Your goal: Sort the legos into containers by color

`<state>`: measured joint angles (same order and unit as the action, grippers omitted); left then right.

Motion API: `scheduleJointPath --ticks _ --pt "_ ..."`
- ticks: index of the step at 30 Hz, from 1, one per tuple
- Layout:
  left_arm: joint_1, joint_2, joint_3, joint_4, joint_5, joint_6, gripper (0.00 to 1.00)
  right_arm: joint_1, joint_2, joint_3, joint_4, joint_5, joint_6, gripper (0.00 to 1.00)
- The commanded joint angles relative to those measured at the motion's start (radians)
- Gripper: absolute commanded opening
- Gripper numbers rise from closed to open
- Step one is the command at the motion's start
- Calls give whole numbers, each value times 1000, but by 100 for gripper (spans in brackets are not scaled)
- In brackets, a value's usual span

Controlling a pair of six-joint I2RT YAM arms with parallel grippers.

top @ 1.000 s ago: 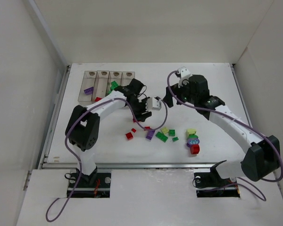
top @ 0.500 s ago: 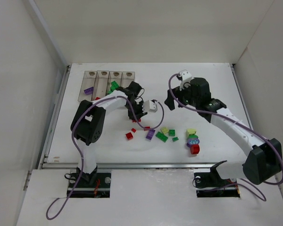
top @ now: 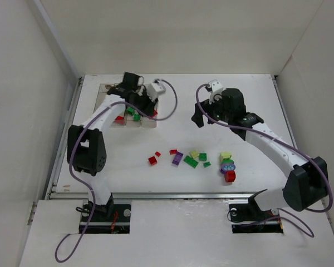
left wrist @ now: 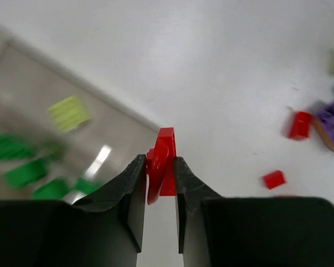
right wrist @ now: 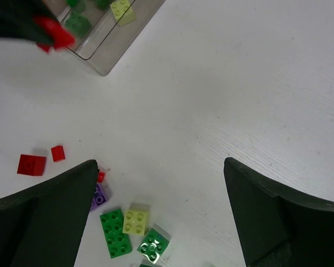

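The left gripper swings to the left in the top view next, over the bin past the green legos where a red lego already lies.
My left gripper is shut on a small red lego that sticks up between its pads. It hangs at the near right corner of the clear containers, seen as; green legos and a pale yellow one lie in the bins. In the top view this left gripper is over the containers' right end. My right gripper stands wide open and empty above bare table. The right wrist view also catches the held red lego beside the containers.
Loose legos lie mid-table: red ones, a purple one, green and pale yellow. A mixed stack with a red base sits further right. White walls enclose the table on three sides.
My left gripper closed on the red lego at the middle of the table, then swung back-left to the containers. The right arm has barely moved.
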<state>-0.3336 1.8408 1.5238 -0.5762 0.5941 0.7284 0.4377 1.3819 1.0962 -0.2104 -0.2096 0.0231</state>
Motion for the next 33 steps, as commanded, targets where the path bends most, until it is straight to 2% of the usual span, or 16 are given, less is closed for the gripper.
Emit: scheduleJointPath --ticks 1,2,4,6,14,15,20,23,24,26,27,30,33 --pt "135 -103 36 180 -114 -311 0 -5 12 60 46 -22 0 99" --pt "157 -113 26 253 -178 -393 0 -5 23 60 46 -31 0 99" --pt "206 -104 26 300 -329 -423 0 -5 46 88 46 -40 0 99" --pt "243 -69 26 341 -401 -423 0 -5 58 102 46 -50 0 99" --pt "303 69 73 363 -436 -351 1 -5 69 133 46 -50 0 99" --pt "303 69 62 363 -448 -342 8 -5 69 133 46 -50 0 99" --pt "314 92 44 372 -473 -342 24 -5 40 123 46 -50 9 99" --pt "323 92 35 381 -473 -342 41 -5 40 123 46 -50 9 99" --pt "323 83 35 381 -473 -342 53 -5 31 123 46 -50 9 99" --pt "323 74 35 369 -473 -342 69 -5 31 123 37 -59 9 99" --pt "312 42 35 357 -456 -304 100 -5 31 123 37 -59 9 99" --pt "286 -32 -32 384 -415 -206 100 -5 31 133 37 -59 9 99" --pt "265 -185 -155 374 -324 70 100 -5 40 142 16 -59 9 99"
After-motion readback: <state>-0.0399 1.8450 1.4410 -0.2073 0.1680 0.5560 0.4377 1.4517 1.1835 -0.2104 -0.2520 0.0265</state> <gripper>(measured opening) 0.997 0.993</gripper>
